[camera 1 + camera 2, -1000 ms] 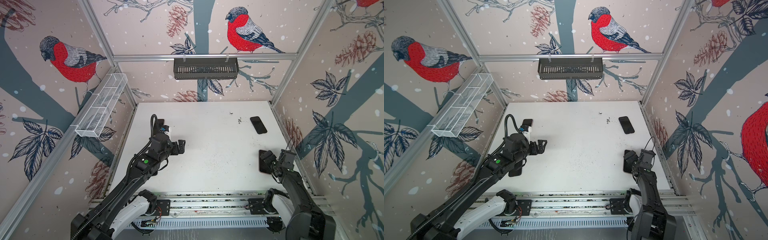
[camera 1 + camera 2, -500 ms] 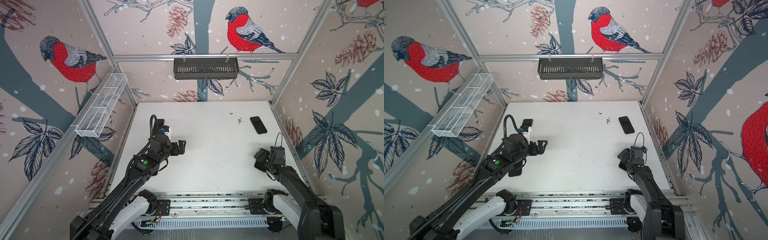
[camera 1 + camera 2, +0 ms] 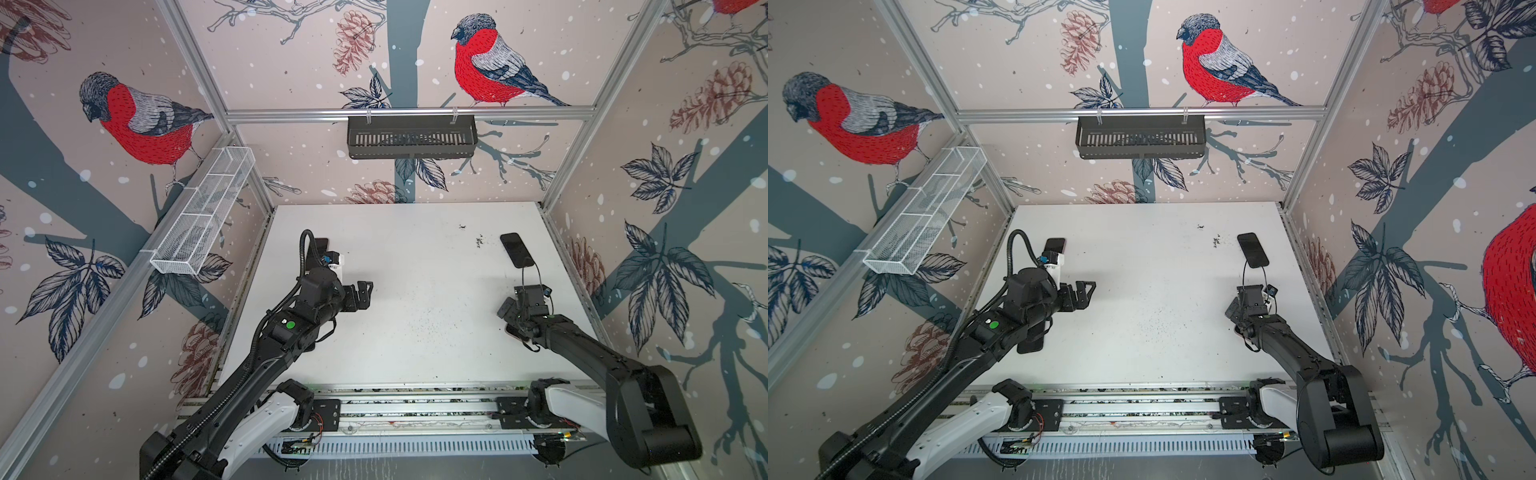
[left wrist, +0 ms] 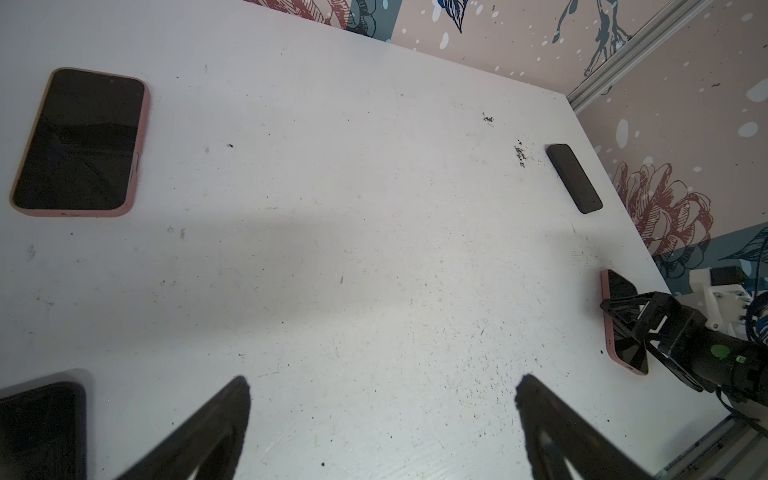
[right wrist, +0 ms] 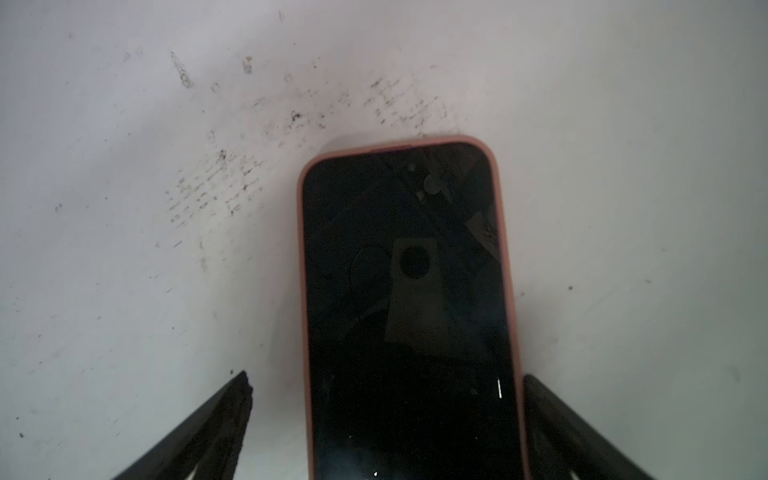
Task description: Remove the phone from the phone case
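Observation:
I should next close my right gripper across the phone in its pink case, because my fingers are already beside both of its long sides.
A dark-screened phone (image 5: 407, 291) in a pink case (image 5: 399, 140) lies flat on the white table (image 3: 415, 332) near its right edge. My right gripper (image 5: 384, 395) hangs open over its near end, one finger on each long side and one finger close against the case edge. In both top views this gripper (image 3: 510, 316) (image 3: 1235, 313) covers most of that phone. The left wrist view shows the same phone (image 4: 623, 328) under the right arm. My left gripper (image 3: 360, 294) (image 4: 382, 395) is open above bare table at the left, holding nothing.
A second phone in a pink case (image 4: 79, 141) (image 3: 1054, 245) lies at the back left behind my left arm. A black phone (image 3: 516, 249) (image 4: 573, 178) lies at the back right. Another dark phone (image 3: 1032, 338) sits under my left arm. A black basket (image 3: 411, 137) and a white wire rack (image 3: 203, 216) hang on the walls.
My right gripper has swung a little left and toward the back and now hangs over the pink-cased phone. The left arm has not moved.

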